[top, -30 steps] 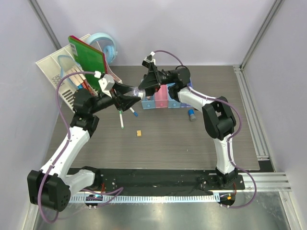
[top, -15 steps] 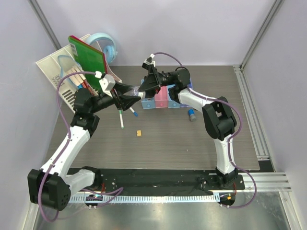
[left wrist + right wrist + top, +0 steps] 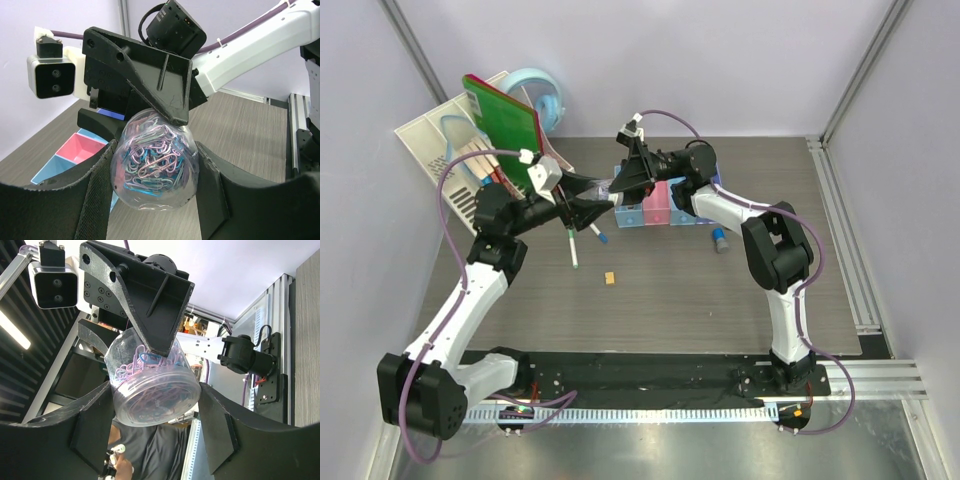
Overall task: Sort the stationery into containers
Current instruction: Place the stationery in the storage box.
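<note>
My right gripper turns its fingers downward next, lowers the jar into the light-blue end bin (image 3: 630, 213) and releases it, because it still points sideways, high up and short of that bin.
A clear round jar of coloured paper clips (image 3: 607, 190) hangs in the air above the left end of the row of bins (image 3: 665, 213). My left gripper (image 3: 601, 197) and right gripper (image 3: 614, 186) meet on it from opposite sides. In the left wrist view my left gripper (image 3: 154, 172) has both fingers against the jar (image 3: 152, 165). In the right wrist view my right gripper (image 3: 155, 407) has both fingers against the jar (image 3: 150, 390). A white pen (image 3: 572, 246), a blue-capped pen (image 3: 599, 234), an orange block (image 3: 609, 278) and a blue-grey cylinder (image 3: 719, 240) lie on the table.
The white slotted organizer (image 3: 435, 150), the green book (image 3: 505, 125) and the light-blue headphones (image 3: 542, 98) stand at the back left. A metal rail (image 3: 840, 240) runs along the table's right edge. The pink bin (image 3: 82, 147) shows below the jar.
My right gripper has closed onto the jar. The left arm and the jar have hardly moved.
</note>
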